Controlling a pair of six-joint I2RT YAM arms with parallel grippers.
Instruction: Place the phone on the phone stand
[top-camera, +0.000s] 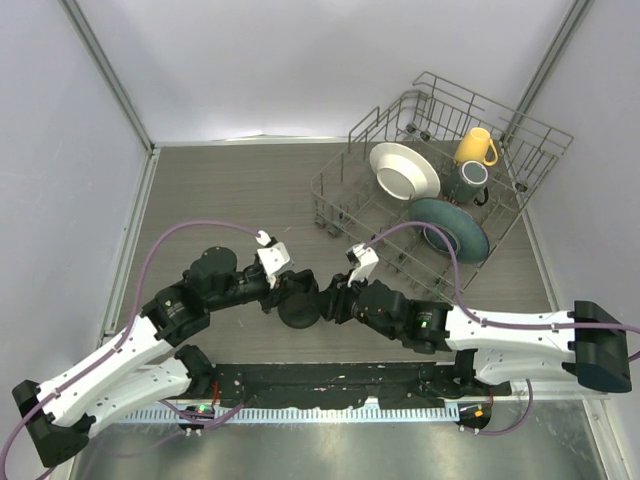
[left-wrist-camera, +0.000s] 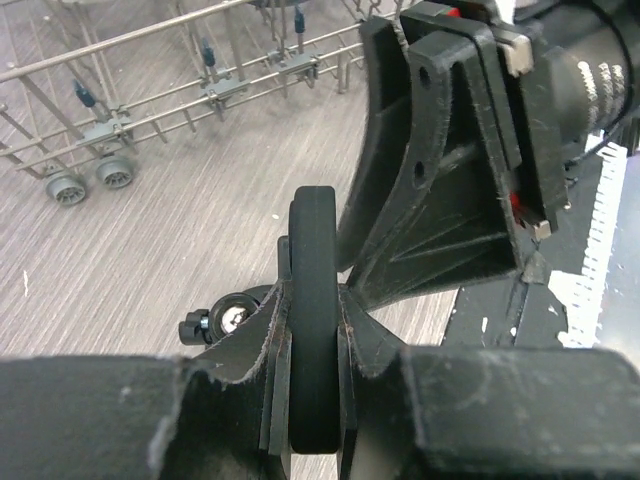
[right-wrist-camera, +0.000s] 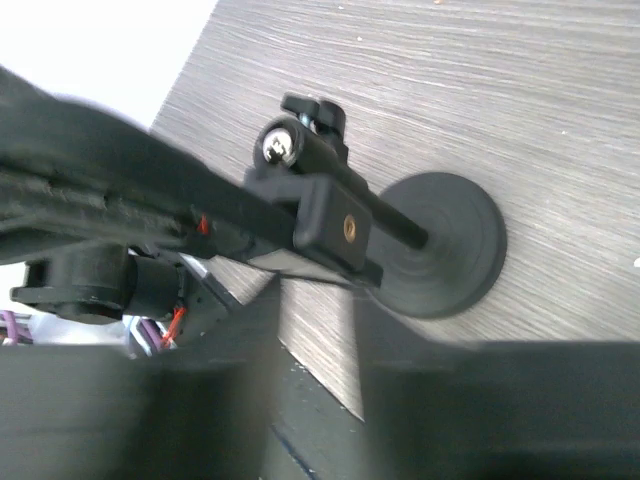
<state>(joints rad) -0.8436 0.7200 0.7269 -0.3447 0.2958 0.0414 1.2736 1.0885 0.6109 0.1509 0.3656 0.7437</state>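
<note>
My left gripper stays beside the phone next, turns slightly and opens its fingers to release it, since the phone already sits against the cradle block (top-camera: 304, 281) (left-wrist-camera: 284, 258).
The phone (left-wrist-camera: 315, 235), a thin black slab, stands on edge, clamped between the fingers of my left gripper (left-wrist-camera: 315, 300), which is shut on it. The phone stand (right-wrist-camera: 450, 250) is upright on the table, with its round disc base, its stem, and its cradle block (right-wrist-camera: 335, 225) with a screw knob. In the top view its disc (top-camera: 297, 312) lies just under the two grippers. My left gripper (top-camera: 286, 290) is at the stand's left and my right gripper (top-camera: 336, 298) at its right. My right gripper (right-wrist-camera: 320, 350) is open and empty, just short of the cradle.
A grey wire dish rack (top-camera: 330, 192) stands at the back right with a white plate (top-camera: 404, 170), a teal plate (top-camera: 450, 228), a yellow mug (top-camera: 476, 147) and a dark mug (top-camera: 470, 182). A black mat (top-camera: 330, 385) lines the near edge. Walls close in left and right.
</note>
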